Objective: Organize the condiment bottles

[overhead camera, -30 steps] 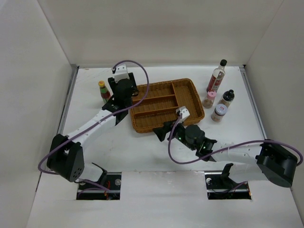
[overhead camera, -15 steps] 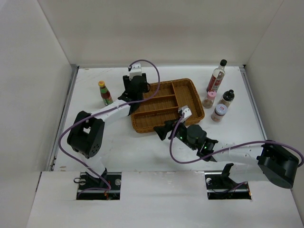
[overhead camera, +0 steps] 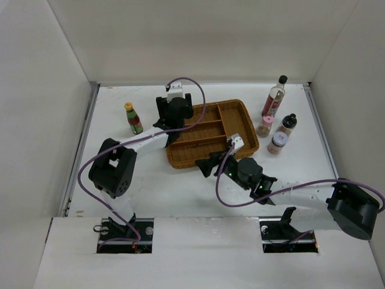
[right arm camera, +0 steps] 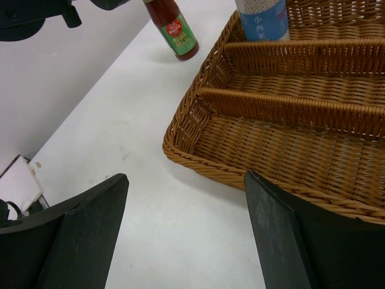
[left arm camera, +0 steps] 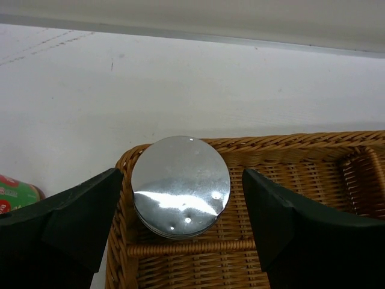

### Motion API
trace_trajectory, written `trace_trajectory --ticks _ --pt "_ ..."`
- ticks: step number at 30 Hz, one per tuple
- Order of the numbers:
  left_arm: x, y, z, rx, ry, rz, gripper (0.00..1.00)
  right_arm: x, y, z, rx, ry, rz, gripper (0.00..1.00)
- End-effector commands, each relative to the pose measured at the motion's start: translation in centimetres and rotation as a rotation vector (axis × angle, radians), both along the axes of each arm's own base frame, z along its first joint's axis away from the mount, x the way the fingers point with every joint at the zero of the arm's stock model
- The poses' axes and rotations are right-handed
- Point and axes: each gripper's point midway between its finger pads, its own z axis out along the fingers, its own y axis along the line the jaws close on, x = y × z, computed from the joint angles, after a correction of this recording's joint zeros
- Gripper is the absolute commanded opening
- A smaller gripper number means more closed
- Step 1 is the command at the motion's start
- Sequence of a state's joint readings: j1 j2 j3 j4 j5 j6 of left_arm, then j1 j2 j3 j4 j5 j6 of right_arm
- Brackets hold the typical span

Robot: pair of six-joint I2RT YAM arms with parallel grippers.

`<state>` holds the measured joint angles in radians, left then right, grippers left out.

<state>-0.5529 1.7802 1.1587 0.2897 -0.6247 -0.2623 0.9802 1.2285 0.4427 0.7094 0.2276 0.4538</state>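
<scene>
The left gripper swings to the left in the top view, over the yellow cap (overhead camera: 128,106), next, as the jar already stands in the tray.
My left gripper (overhead camera: 174,112) hangs open over the far left corner of the wicker tray (overhead camera: 210,133). In the left wrist view its fingers (left arm camera: 182,201) stand either side of the blue-labelled jar's silver lid (left arm camera: 180,183), with gaps on both sides. The jar (right arm camera: 261,18) stands upright in the tray's corner compartment. The green-yellow-capped red bottle (overhead camera: 133,118) stands left of the tray. The tall clear bottle (overhead camera: 275,96), pink-lidded shaker (overhead camera: 265,126), black-capped shaker (overhead camera: 287,124) and red-labelled shaker (overhead camera: 277,143) stand right of the tray. My right gripper (overhead camera: 207,164) is open and empty over the table by the tray's near left corner.
The tray's other compartments (right arm camera: 289,150) hold nothing. White walls close in the table on the left, back and right. The left arm's purple cable (overhead camera: 198,96) loops over the tray's far edge.
My left gripper has moved right, from beside the red bottle to over the tray's far left corner, and its arm has folded in. The right arm has hardly moved.
</scene>
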Motion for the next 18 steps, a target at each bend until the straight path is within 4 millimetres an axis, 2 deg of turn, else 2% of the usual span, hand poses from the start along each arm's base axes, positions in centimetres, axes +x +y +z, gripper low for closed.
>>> trace_trajectory --ticks 1,5,8,14,18 --pt "-0.3 0.5 6.0 -0.085 -0.131 0.018 0.82 0.3 -0.2 2.6 0.084 -0.04 -0.007 0.85" --pt "-2.2 2.9 8.6 -0.115 -0.173 0.06 0.83 0.3 -0.3 2.6 0.085 -0.041 -0.011 0.85" --pt "-3.9 6.2 9.6 -0.135 -0.184 0.122 0.83 0.3 -0.3 2.6 0.086 -0.04 -0.013 0.85" --pt "-5.8 13.4 7.6 -0.102 -0.075 0.297 0.81 0.5 -0.2 2.2 0.077 -0.032 -0.015 0.86" --pt "-5.7 16.4 6.0 -0.08 -0.042 0.365 0.77 0.5 0.0 1.9 0.071 -0.028 -0.01 0.87"
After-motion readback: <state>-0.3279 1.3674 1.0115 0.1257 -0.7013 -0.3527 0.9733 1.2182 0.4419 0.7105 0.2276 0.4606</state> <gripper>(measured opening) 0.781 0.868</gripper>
